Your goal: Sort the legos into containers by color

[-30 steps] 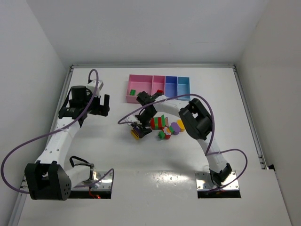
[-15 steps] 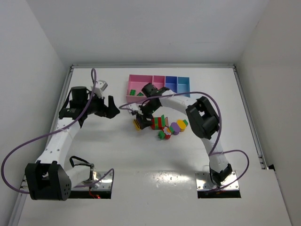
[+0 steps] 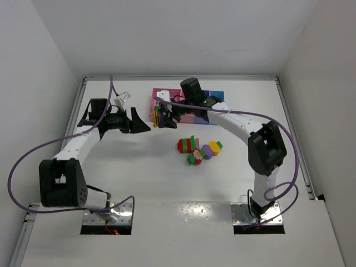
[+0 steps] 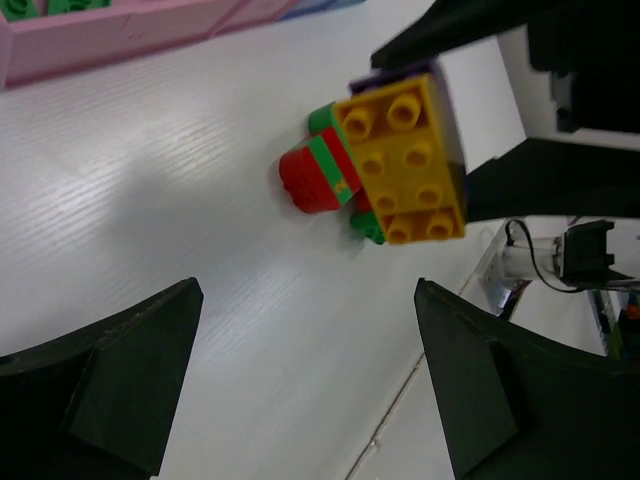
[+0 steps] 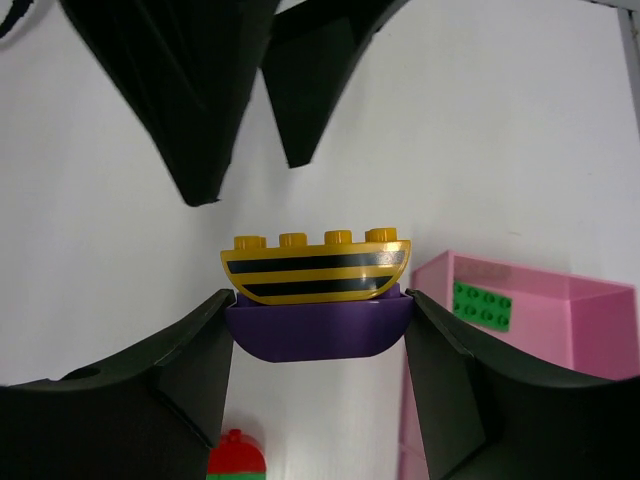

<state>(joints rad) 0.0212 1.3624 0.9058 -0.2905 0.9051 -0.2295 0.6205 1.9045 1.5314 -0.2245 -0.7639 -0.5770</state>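
My right gripper needs to move across and release the purple brick over the darker blue bin, since that bin lies to the gripper's right in the top view.
My right gripper is shut on a two-brick lego stack, a yellow brick with black stripes joined to a purple one. It holds the stack in the air at the front left corner of the containers. The wide pink bin holds a green lego. My left gripper is open and empty just left of the stack, its fingers pointing at it. In the left wrist view the yellow brick hangs ahead of the left gripper.
A pile of loose legos, red, green, yellow and purple, lies on the white table in front of the bins. A red and green stack from it shows below the held brick. The blue bin ends the row on the right.
My right gripper has lifted the yellow and purple stack off the pile and carried it back and left to the pink bin. My left gripper swung right to meet it.
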